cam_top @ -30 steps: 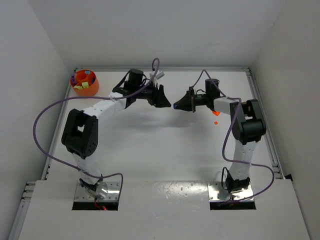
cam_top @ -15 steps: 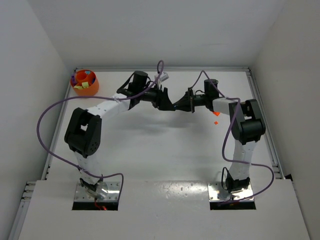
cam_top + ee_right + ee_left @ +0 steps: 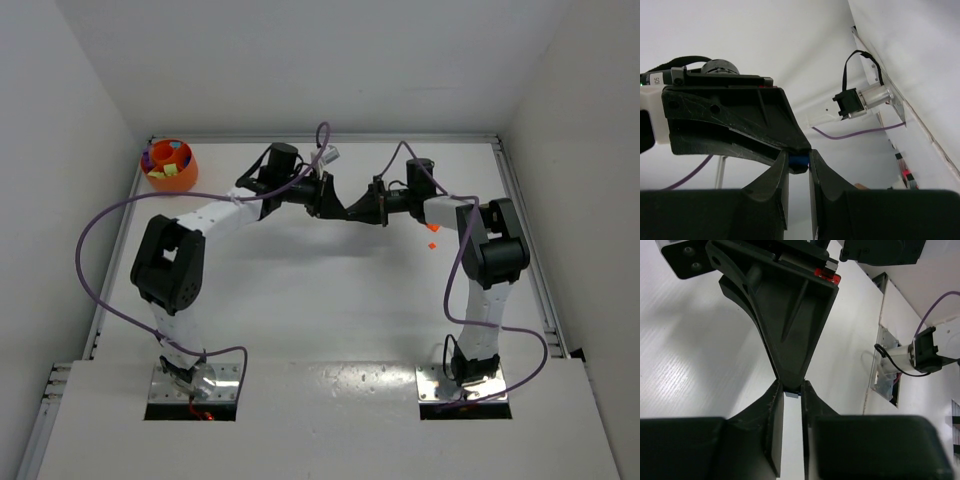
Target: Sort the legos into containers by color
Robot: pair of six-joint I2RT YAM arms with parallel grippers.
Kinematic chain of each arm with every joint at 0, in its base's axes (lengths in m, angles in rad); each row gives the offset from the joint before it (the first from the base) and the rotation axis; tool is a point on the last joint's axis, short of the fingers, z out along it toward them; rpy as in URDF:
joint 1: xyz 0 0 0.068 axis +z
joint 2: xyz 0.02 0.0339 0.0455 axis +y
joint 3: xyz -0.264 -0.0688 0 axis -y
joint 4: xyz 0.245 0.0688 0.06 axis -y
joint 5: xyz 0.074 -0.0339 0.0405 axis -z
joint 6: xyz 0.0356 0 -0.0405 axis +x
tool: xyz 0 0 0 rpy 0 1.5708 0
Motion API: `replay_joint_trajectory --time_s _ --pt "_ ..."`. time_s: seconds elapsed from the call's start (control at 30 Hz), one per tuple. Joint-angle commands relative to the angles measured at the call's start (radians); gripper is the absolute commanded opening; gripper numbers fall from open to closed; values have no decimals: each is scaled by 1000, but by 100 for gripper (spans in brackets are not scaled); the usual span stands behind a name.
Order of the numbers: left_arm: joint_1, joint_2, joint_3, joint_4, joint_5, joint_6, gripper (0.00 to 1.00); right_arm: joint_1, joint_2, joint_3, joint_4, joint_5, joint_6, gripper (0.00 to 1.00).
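Next, my left gripper should swing over the orange bowl [image 3: 170, 166] and release the blue lego, since the bowl stands outward and to the gripper's left in the top view.
Both grippers meet tip to tip above the back middle of the table. A tiny blue lego [image 3: 798, 160] sits between the fingertips of my right gripper [image 3: 799, 159], which is shut on it. My left gripper [image 3: 791, 390] has its jaws drawn narrow around the same blue lego [image 3: 791, 394], right against the right gripper's tip. In the top view the left gripper [image 3: 336, 206] and the right gripper [image 3: 354, 212] touch noses, and the lego is too small to see there. The orange bowl [image 3: 170, 166], a container with several mixed-colour legos in it, stands at the back left corner.
Two loose legos, one red [image 3: 434, 228] and one orange [image 3: 432, 244], lie on the table beside the right arm. Purple cables loop off both arms. White walls close the table at the back and on both sides.
My left gripper has moved right to meet the right gripper's tip, and its jaws have narrowed onto the blue lego. The right gripper has barely moved.
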Motion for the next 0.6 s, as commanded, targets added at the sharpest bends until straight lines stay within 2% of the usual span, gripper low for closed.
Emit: replay_joint_trajectory --time_s 0.0,0.07,0.2,0.23,0.33,0.4,0.5,0.53,0.57 --pt "-14 6 35 32 24 2 15 7 3 17 32 -1 16 6" --pt "-14 6 35 32 24 12 10 7 3 17 41 -1 16 6" --pt "-14 -24 7 13 15 37 7 -5 3 17 50 -1 16 26" --pt "-2 -37 -2 13 15 37 7 -17 3 28 50 -1 16 36" --pt "42 -98 -34 -13 -7 71 7 -51 3 68 12 -1 -59 44" --pt "81 -150 -60 -37 -7 83 7 -68 3 89 -28 8 -108 45" --pt "196 -186 -51 -108 -33 112 7 -95 12 161 -213 46 -310 46" --pt "263 -195 -22 -140 -45 146 7 -106 12 233 -425 71 -512 46" --pt "300 -195 -7 -170 -56 161 7 -106 21 281 -562 179 -638 47"
